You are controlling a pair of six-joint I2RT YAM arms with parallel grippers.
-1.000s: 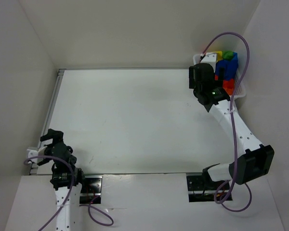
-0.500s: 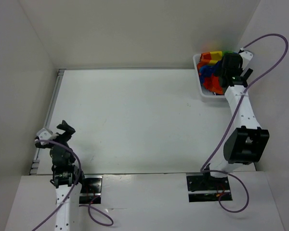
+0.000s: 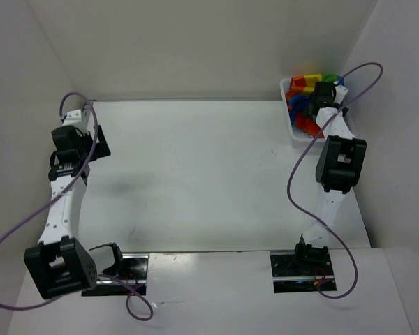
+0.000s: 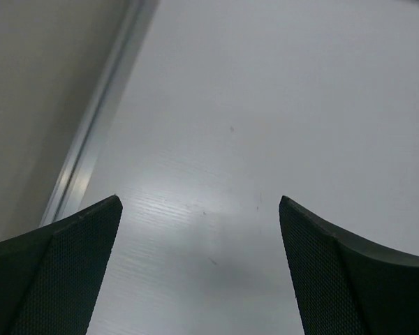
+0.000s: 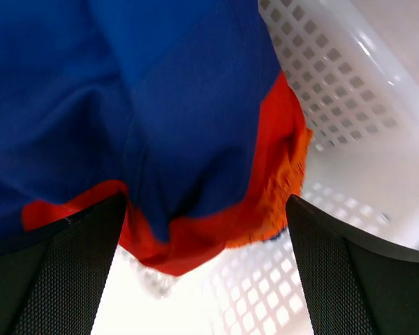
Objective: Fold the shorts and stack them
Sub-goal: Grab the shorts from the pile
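The cloth inside the basket already lies between the two open fingers of my right gripper, so this gripper should move gently onto the blue and red-orange fold [image 5: 195, 213] there and close.
The shorts [image 3: 302, 85] lie bunched in a white mesh basket [image 3: 288, 120] at the table's far right corner, showing red, orange, yellow, green and blue. My right gripper [image 3: 315, 105] reaches down into that basket. In the right wrist view the gripper [image 5: 206, 202] is open, its fingers [image 5: 63, 272] on either side of a hanging blue and red-orange fold of the shorts [image 5: 160, 105], not closed on it. My left gripper [image 3: 98, 143] is stretched out over the far left of the table. In its wrist view it [image 4: 199, 202] is open over bare tabletop.
The basket's mesh wall [image 5: 335, 77] stands close to the right of my right fingers. An aluminium rail [image 4: 98, 132] runs along the table's left edge beside my left gripper. White walls enclose the table on the left, back and right.
The left arm swung from the near left corner out to the far left of the table. The right gripper moved from above the basket down into it, over the shorts. Both stayed open.
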